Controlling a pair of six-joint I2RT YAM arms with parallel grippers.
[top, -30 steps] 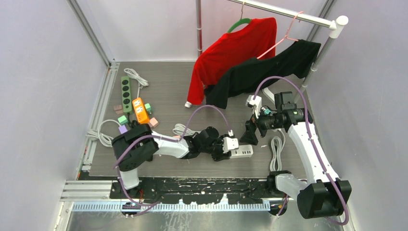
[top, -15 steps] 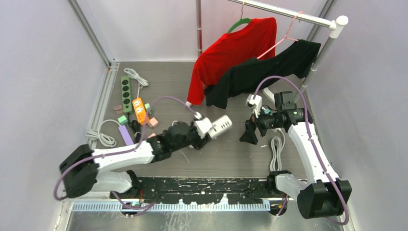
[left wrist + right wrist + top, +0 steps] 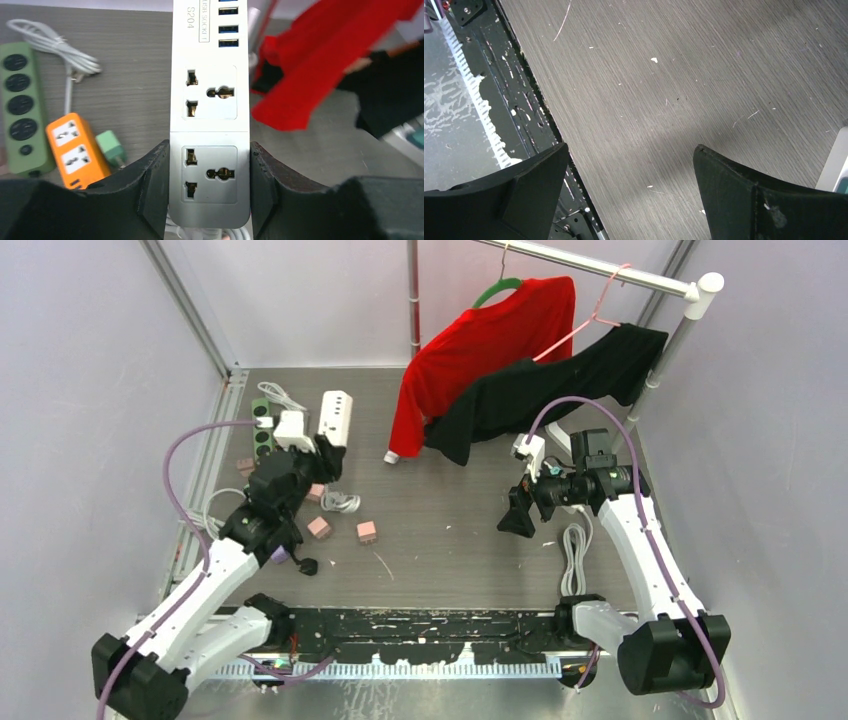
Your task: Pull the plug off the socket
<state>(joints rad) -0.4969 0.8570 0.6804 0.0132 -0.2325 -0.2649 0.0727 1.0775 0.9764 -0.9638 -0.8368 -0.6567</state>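
Observation:
My left gripper should next lower outward and release the white power strip beside the green strip (image 3: 311, 394), as the bare tabletop (image 3: 134, 56) there is outward and below my gripper.
My left gripper (image 3: 325, 447) is shut on a white power strip (image 3: 336, 417) and holds it lifted over the far left of the table. In the left wrist view my gripper (image 3: 209, 172) clamps the strip (image 3: 210, 100) by its sides near its cable end. Both universal sockets and the USB ports that show on it hold no plug. Its white cable (image 3: 341, 502) trails on the table. A small black plug-like object (image 3: 308, 566) lies by my left forearm. My right gripper (image 3: 517, 517) is open and empty above bare table, as the right wrist view (image 3: 631, 170) shows.
A green power strip (image 3: 20, 125), an orange socket block (image 3: 75, 149) and a green adapter (image 3: 111, 147) lie below the held strip. Pink cubes (image 3: 367, 532) sit mid-left. A coiled white cable (image 3: 573, 555) lies at the right. A red garment (image 3: 480, 345) and a black one (image 3: 560, 380) hang on the rack.
My left arm has swung from the front centre to the far left, carrying the white power strip up and away. My right arm has stayed still with its jaws open.

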